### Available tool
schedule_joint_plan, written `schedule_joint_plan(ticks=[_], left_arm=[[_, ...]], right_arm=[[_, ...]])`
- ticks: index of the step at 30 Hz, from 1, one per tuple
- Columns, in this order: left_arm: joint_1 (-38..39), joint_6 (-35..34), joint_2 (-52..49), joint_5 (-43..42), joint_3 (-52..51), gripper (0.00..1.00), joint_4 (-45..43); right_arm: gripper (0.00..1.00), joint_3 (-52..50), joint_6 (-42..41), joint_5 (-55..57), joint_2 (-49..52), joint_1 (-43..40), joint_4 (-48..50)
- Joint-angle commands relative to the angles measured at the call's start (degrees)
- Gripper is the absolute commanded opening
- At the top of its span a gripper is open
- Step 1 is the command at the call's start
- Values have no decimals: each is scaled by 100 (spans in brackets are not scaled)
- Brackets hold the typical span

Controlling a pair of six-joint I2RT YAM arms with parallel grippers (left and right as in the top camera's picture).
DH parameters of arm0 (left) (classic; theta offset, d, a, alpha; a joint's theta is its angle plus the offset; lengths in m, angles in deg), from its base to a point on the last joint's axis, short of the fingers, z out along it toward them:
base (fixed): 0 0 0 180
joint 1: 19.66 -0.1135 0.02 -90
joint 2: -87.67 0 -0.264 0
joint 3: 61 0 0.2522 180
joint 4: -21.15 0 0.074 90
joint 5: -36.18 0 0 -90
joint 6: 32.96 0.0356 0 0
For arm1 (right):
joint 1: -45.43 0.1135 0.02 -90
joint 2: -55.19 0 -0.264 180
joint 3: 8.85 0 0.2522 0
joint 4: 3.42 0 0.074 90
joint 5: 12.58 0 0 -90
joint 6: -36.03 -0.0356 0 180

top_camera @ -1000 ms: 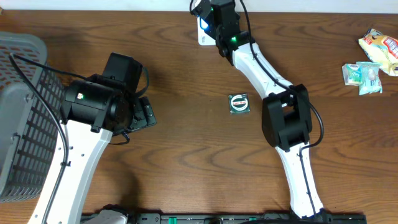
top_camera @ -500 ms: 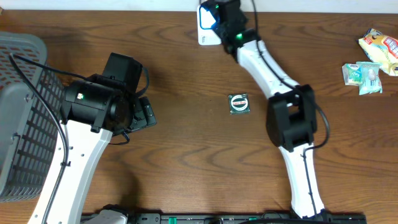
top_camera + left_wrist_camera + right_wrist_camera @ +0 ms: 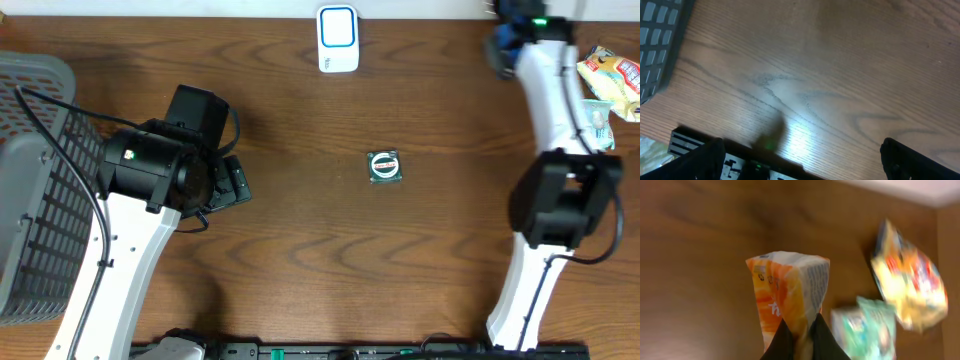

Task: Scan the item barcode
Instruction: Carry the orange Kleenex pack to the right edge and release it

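The robot's right gripper should go down, back and to the right in the overhead view and release over bare wood (image 3: 915, 341) beside the green packet, since other packets lie there.
An orange and white snack packet (image 3: 790, 292) hangs pinched between the black fingers of my right gripper (image 3: 801, 337), which is shut on its lower edge. Overhead, that gripper (image 3: 503, 45) is at the back right of the table, and the arm hides the packet. The white scanner with a blue ring (image 3: 338, 38) stands at the back middle, well left of it. My left gripper (image 3: 802, 160) is open over bare wood with nothing between its fingers; overhead it (image 3: 232, 185) sits left of centre.
A small square green and black item (image 3: 384, 166) with a round white label lies mid-table. A yellow packet (image 3: 612, 72) and a green packet (image 3: 584, 120) lie at the right edge, to the right of the held packet in the right wrist view. A grey basket (image 3: 35, 190) fills the left side.
My right arm has swung from over the scanner at the back middle across to the back right corner, carrying the packet. The left arm has not moved.
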State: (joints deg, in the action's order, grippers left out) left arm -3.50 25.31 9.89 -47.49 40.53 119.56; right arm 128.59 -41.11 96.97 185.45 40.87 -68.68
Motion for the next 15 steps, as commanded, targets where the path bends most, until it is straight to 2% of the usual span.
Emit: schedule_joint_plan(ticks=[1,8,15], left_arm=[[-24,-52,31,15,26,98,15],[-24,-52,31,15,26,98,15],[-24,-52,31,15,26,97,15]], right_arm=[[2,-4,-575,87,-61,-516,-243],[1,-55,-708,-328,-57,-1552,-553],[2,-74,-769,-1150,13,-2203,-216]])
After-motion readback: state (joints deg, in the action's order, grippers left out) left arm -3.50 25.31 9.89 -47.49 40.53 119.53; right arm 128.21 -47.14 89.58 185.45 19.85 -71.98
